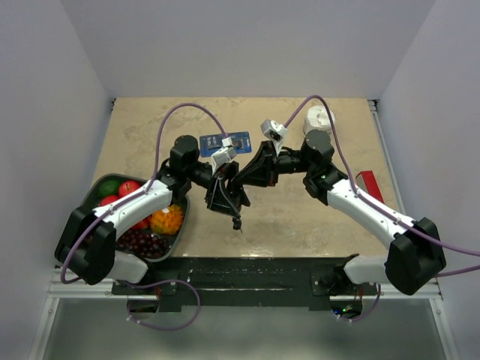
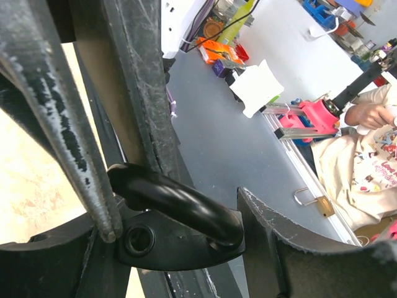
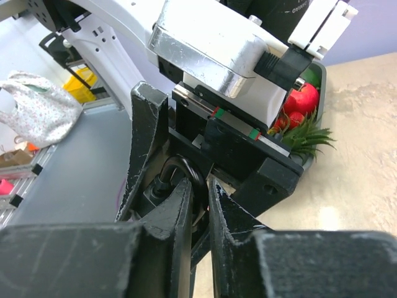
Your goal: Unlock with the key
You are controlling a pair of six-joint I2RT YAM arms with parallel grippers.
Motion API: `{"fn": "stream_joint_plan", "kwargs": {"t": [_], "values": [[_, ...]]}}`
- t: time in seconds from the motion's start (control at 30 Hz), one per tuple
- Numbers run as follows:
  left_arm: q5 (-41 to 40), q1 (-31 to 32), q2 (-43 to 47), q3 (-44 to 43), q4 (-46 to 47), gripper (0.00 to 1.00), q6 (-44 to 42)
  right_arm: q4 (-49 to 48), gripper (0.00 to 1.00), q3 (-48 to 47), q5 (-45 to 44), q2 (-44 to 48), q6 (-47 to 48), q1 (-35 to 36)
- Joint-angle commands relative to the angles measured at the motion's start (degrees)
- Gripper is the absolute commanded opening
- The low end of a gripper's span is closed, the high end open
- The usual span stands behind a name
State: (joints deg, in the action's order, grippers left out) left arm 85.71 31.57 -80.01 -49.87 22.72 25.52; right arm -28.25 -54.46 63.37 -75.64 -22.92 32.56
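One end of the shackle is out of its hole (image 2: 139, 239), so the right gripper needs to go down next, with its fingers tilting downward, to the bare tabletop below it and let go of the shackle.
A black padlock (image 1: 227, 199) is held above the middle of the table in my left gripper (image 1: 223, 193), whose jaws are shut on the lock's body (image 2: 180, 251). The curved shackle (image 2: 180, 202) has one end lifted out of its round hole (image 2: 139, 239). My right gripper (image 3: 200, 186) reaches in from the right, and its two fingers pinch the shackle (image 3: 186, 167). Below the lock in the top view hangs a small dark piece (image 1: 237, 223) that looks like the key. Neither wrist view shows the key.
A dark tray (image 1: 101, 187) with fruit stands at the left by the left arm. A blue card (image 1: 225, 141) lies behind the grippers. A white object (image 1: 319, 118) sits at the back right and a red one (image 1: 369, 182) near the right edge.
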Motion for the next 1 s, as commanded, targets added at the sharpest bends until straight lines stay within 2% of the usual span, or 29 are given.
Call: {"fn": "stream_joint_plan", "kwargs": {"t": [0.0, 0.13, 0.27, 0.3, 0.4, 0.6, 0.73, 0.87, 0.97], "values": [[-1.6, -0.7, 2.0, -2.3, -0.3, 0.0, -3.4, 0.8, 0.11, 0.1, -1.3, 2.6, 0.7, 0.5], [-4.1, -1.3, 1.8, -4.1, -7.4, 0.0, -8.8, 5.6, 0.03, -0.8, -3.5, 3.2, 3.7, 0.4], [-10.0, -2.0, 0.3, -8.9, -24.8, 0.0, -21.2, 15.0, 0.0, -2.5, -9.9, 4.2, 7.9, 0.1], [-13.0, -2.3, -0.1, -9.5, -26.6, 0.0, -22.3, 16.7, 0.0, -2.7, -11.3, 4.7, 9.3, 0.1], [-16.6, -2.8, -1.0, -10.2, -28.4, 0.0, -22.9, 22.1, 0.0, -2.6, -17.1, 5.9, 10.9, -1.3], [-30.8, -2.9, -3.2, -12.2, -32.4, 0.0, -22.1, 28.0, 0.0, -1.3, -27.9, 9.2, 11.4, -2.9], [-41.5, -2.7, -4.2, -13.0, -35.0, 0.0, -19.9, 28.1, 0.0, 0.0, -34.5, 7.7, 9.9, -2.5], [-49.4, -1.9, -3.6, -12.5, -39.4, 0.0, -18.0, 24.0, 0.0, 3.8, -38.1, 5.8, 6.4, -0.3], [-57.7, 1.0, -3.1, -12.3, -43.9, 0.0, -16.6, 20.5, 0.0, 6.6, -41.8, 4.9, 1.7, 0.6]]}}
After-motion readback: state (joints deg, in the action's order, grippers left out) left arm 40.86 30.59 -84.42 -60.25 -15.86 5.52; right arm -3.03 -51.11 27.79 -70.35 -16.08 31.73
